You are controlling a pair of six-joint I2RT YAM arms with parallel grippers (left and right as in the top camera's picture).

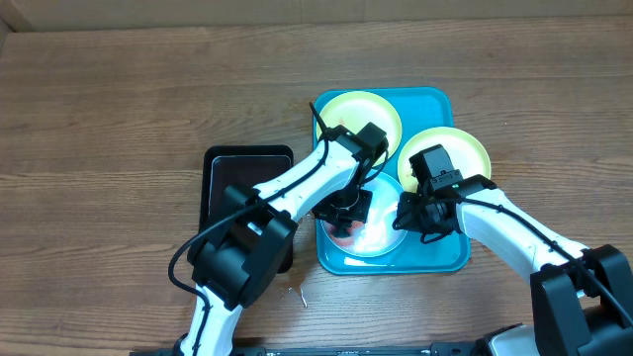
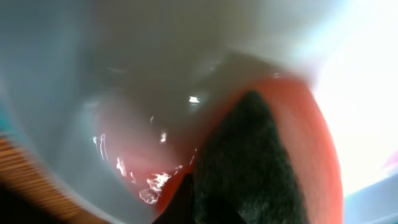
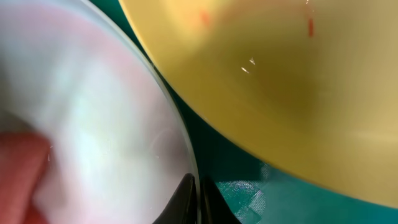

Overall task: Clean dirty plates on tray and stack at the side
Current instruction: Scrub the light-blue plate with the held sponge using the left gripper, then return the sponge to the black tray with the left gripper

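My left gripper next carries the sponge up off the pale plate [image 1: 374, 237], left in the overhead view, down over the black rectangular tray [image 1: 248, 166], then releases it.
The teal tray [image 1: 450, 259] holds all three plates. Two yellow-green plates lie at its back [image 1: 348, 111] and right [image 1: 465, 148]. The pale blue-white plate [image 1: 374, 237] lies at its front. My left gripper [image 1: 346, 210] is shut on a red-orange sponge with a dark scouring side [image 2: 261, 162], which presses on the pale plate [image 2: 124, 74]. My right gripper [image 1: 410, 216] is shut on that plate's right rim, and its fingers [image 3: 199, 196] pinch the rim [image 3: 93, 112]. A yellow-green plate with small red specks [image 3: 280, 81] lies just beyond, over the tray floor [image 3: 249, 193].
A smaller black rectangular tray [image 1: 229, 168] stands left of the teal tray, partly under my left arm. The wooden table [image 1: 119, 119] extends to the left and back. A small puddle of liquid [image 1: 300, 294] lies near the front edge.
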